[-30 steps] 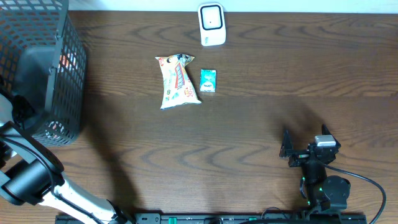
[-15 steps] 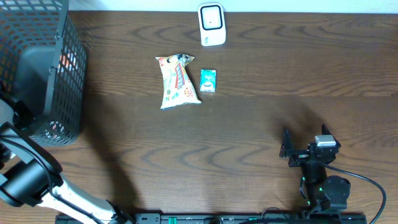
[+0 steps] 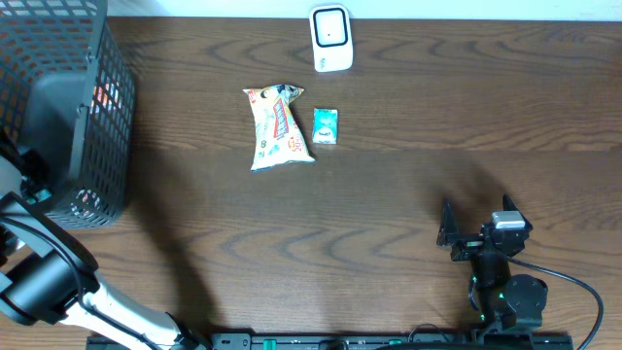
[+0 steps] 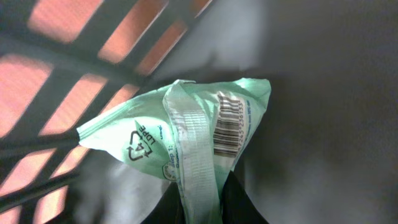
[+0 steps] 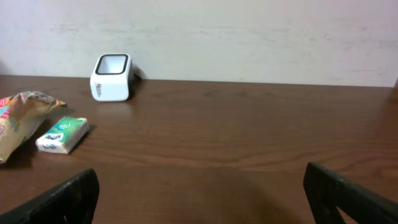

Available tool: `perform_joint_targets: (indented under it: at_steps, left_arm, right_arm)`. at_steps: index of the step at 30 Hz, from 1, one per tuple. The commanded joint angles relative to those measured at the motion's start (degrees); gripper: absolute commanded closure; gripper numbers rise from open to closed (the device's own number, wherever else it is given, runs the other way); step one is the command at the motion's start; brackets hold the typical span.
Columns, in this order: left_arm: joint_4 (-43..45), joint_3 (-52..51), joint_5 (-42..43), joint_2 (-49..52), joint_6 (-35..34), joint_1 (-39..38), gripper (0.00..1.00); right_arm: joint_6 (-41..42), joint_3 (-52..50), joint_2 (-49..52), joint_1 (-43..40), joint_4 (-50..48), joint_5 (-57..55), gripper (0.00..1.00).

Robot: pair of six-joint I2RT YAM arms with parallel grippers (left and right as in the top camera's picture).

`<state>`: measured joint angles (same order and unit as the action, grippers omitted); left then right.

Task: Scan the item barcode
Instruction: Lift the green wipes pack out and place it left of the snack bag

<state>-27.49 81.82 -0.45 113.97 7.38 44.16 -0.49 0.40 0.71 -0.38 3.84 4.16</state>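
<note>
I will next lift my left gripper up over the side of the basket, then lower it to release the packet on the tabletop (image 3: 229, 122) beside the printed snack bag, where the tabletop is clear.
Inside the black mesh basket (image 3: 97, 117), my left gripper (image 4: 202, 202) is shut on the seam of a pale green plastic packet (image 4: 186, 134). The packet's barcode (image 4: 227, 127) faces the left wrist camera. From overhead this gripper and a bit of the packet show inside the basket at the left edge. The white barcode scanner (image 3: 330, 39) stands at the table's far edge, also in the right wrist view as a white scanner (image 5: 112, 77). My right gripper (image 3: 445, 226) is held well above the table near the front right, open and holding nothing, its fingers (image 5: 68, 199) far apart.
A printed snack bag (image 3: 277, 126) and a small green pack (image 3: 325, 125) lie side by side in front of the scanner. The basket fills the left back corner. Dark wooden tabletop (image 3: 437, 117) spreads between the scanner and my right arm.
My left arm has shifted slightly at the basket's near side. The right arm and the items on the table have not moved.
</note>
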Motion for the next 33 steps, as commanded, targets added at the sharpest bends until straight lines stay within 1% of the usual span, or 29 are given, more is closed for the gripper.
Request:
perform_joint_targets:
  at_steps: [1,3,5,7,11,15,18,20,22,23,24,29,32,33]
  left_arm:
    - [3.4,1.1,12.2,-6.1,-4.9,0.1,0.93]
    - [6.6,1.1,16.1,-8.9,-8.7,0.1,0.93]
    - [12.2,1.1,21.7,-13.0,-14.6,0.1,0.93]
    - [16.2,1.1,25.4,-16.0,-19.1,0.1,0.93]
    - [23.0,1.1,33.1,-21.8,-26.7,-0.3,0.93]
    - [26.6,1.1,39.1,-27.0,-34.9,-2.1,0.93]
    - [26.7,1.1,42.2,-29.9,-38.2,-4.9,0.93]
    - [26.7,1.1,44.3,-30.8,-38.1,-8.1,0.93]
    - [26.9,1.1,44.5,-31.1,-38.1,-12.3,0.93]
    - [26.9,1.1,44.5,-31.0,-37.6,-14.4,0.95]
    - [26.9,1.0,44.4,-30.6,-35.9,-17.4,0.93]
    - [25.0,0.9,44.4,-28.0,-27.8,-27.4,0.93]
    - [21.7,0.9,44.0,-25.7,-20.6,-32.5,0.93]
    - [19.9,0.9,42.1,-24.7,-18.6,-34.1,0.93]
  right_arm:
    - [0.0,-0.1,-0.3,0.4,0.2,-0.2,0.01]
    - [0.0,-0.1,-0.3,0.4,0.2,-0.2,0.01]
    - [0.0,-0.1,-0.3,0.4,0.2,-0.2,0.01]
    - [0.0,-0.1,-0.3,0.4,0.2,-0.2,0.01]
    - [0.0,-0.1,-0.3,0.4,0.2,-0.2,0.01]
    - [0.0,-0.1,-0.3,0.4,0.2,-0.2,0.01]
    - [0.0,-0.1,-0.3,0.4,0.2,-0.2,0.01]
    - [0.0,-0.1,-0.3,0.4,0.2,-0.2,0.01]
    - [0.0,-0.1,-0.3,0.4,0.2,-0.2,0.01]
    - [0.0,-0.1,-0.3,0.4,0.2,-0.2,0.01]
    - [0.0,-0.1,-0.3,0.4,0.2,-0.2,0.01]
    - [0.0,-0.1,-0.3,0.4,0.2,-0.2,0.01]
    - [0.0,-0.1,-0.3,0.4,0.2,-0.2,0.01]
    - [0.0,-0.1,-0.3,0.4,0.2,-0.2,0.01]
